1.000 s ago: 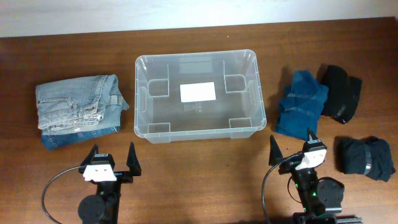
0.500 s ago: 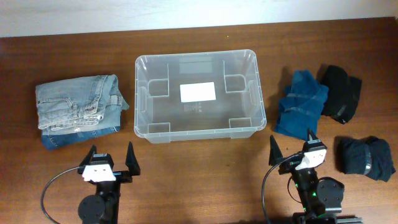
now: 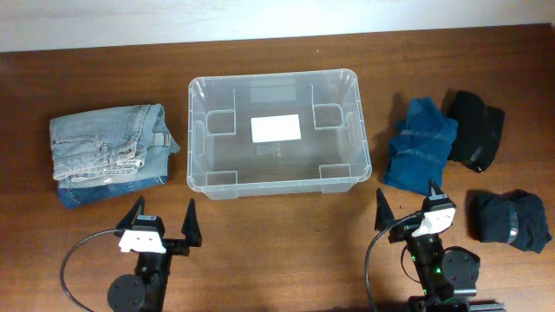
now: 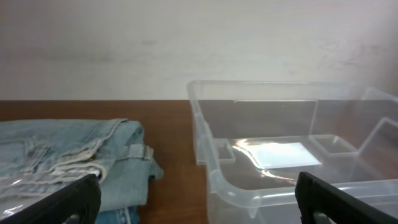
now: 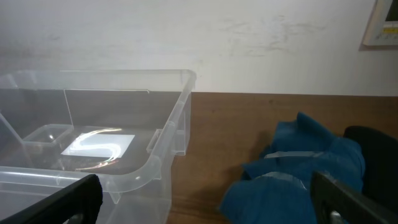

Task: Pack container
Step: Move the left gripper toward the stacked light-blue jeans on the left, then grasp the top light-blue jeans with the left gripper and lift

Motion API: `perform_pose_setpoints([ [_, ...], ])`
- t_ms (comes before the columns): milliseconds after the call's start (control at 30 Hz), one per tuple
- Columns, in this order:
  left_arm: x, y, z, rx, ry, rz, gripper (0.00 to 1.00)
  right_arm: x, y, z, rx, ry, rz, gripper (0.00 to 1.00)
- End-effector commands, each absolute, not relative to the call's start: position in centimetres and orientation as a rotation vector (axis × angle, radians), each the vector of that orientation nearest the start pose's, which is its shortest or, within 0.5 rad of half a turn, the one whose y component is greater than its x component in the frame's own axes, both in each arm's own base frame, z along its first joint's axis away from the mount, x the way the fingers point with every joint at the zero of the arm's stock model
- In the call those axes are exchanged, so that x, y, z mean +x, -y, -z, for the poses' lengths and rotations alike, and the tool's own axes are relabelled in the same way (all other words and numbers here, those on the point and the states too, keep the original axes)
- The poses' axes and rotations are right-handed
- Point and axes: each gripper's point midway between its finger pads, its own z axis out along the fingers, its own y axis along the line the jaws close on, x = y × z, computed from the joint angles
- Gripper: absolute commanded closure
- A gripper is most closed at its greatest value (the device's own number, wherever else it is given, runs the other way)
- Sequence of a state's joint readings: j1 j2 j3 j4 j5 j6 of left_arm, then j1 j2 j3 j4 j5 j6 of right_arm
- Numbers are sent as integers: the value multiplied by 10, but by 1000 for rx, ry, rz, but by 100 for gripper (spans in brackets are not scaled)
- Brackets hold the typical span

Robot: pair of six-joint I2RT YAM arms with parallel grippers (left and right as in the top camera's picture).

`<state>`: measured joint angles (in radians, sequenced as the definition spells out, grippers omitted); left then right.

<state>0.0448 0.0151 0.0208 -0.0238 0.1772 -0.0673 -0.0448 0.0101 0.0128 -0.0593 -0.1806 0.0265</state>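
Note:
I should move my left gripper outward, turning and lowering onto their seamed near edge (image 3: 118,169) (image 4: 79,170) to close, as the light blue jeans are stacked over a darker pair.
The container (image 3: 277,188) is a clear plastic bin at the table's middle, holding only the white label (image 3: 276,128) on its base. It also shows in the left wrist view (image 4: 261,186) and the right wrist view (image 5: 143,171). My left gripper (image 3: 164,210) is open and empty, in front of the bin's left corner; its fingers (image 4: 196,202) frame the bin and the jeans. My right gripper (image 3: 406,198) is open and empty, in front of the bin's right corner; its fingers (image 5: 208,202) frame the bin and a blue garment.
Folded light blue jeans (image 3: 108,149) lie left of the bin, also seen from the left wrist (image 4: 74,155). A folded blue garment (image 3: 422,146) (image 5: 298,174), a black garment (image 3: 474,128) and a dark rolled garment (image 3: 509,218) lie on the right.
My left gripper has shifted slightly to the right and a little toward the near edge. The right arm and the clothes have not moved.

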Motion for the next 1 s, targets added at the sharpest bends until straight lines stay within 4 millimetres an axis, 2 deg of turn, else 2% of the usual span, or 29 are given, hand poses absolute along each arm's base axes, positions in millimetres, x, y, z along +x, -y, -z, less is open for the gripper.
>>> perform_pose_setpoints([
  [0, 242, 20, -211, 67, -1542, 149, 0, 245, -20, -160, -75, -1631, -135, 2],
  [167, 252, 2, -255, -20, -1566, 66, 1, 245, -20, -160, -75, -1631, -135, 2],
  [267, 276, -9, -277, -66, -1665, 26, 1, 245, -20, -160, -75, -1631, -135, 2],
  [333, 301, -17, -290, -94, -1766, 11, 1, 245, -20, -160, -75, -1631, -135, 2],
  [367, 324, -18, -302, -84, -1826, 41, 1, 245, -20, -160, -75, -1631, -135, 2],
  [400, 335, -14, -309, -60, -1847, 81, 1, 245, -20, -160, -75, -1631, -135, 2],
  [433, 354, 1, -321, 5, -1881, 182, 1, 245, -20, -160, -75, -1631, -135, 2],
  [467, 362, 14, -323, 53, -1914, 265, 1, 245, -20, -160, -75, -1631, -135, 2],
  [500, 366, 20, -323, 75, -1938, 309, 1, 245, -20, -160, -75, -1631, -135, 2],
  [533, 375, 25, -312, 83, -2004, 359, 1, 245, -20, -160, -75, -1631, -135, 2],
  [667, 393, 15, -281, 47, -2091, 345, 2, 245, -20, -160, -75, -1631, -135, 2],
  [733, 396, -5, -266, -149, -2140, 361, 2, 245, -20, -160, -75, -1631, -135, 2],
  [800, 385, -58, -240, -686, -2161, 314, 0, 245, -20, -160, -75, -1631, -135, 1],
  [867, 365, -96, -220, -1048, -2119, 266, 1, 245, -20, -160, -75, -1631, -135, 2],
  [900, 355, -111, -211, -1169, -2095, 260, 0, 245, -20, -160, -75, -1631, -135, 2],
  [967, 343, -131, -196, -1283, -2064, 245, 1, 245, -20, -160, -75, -1631, -135, 2],
])
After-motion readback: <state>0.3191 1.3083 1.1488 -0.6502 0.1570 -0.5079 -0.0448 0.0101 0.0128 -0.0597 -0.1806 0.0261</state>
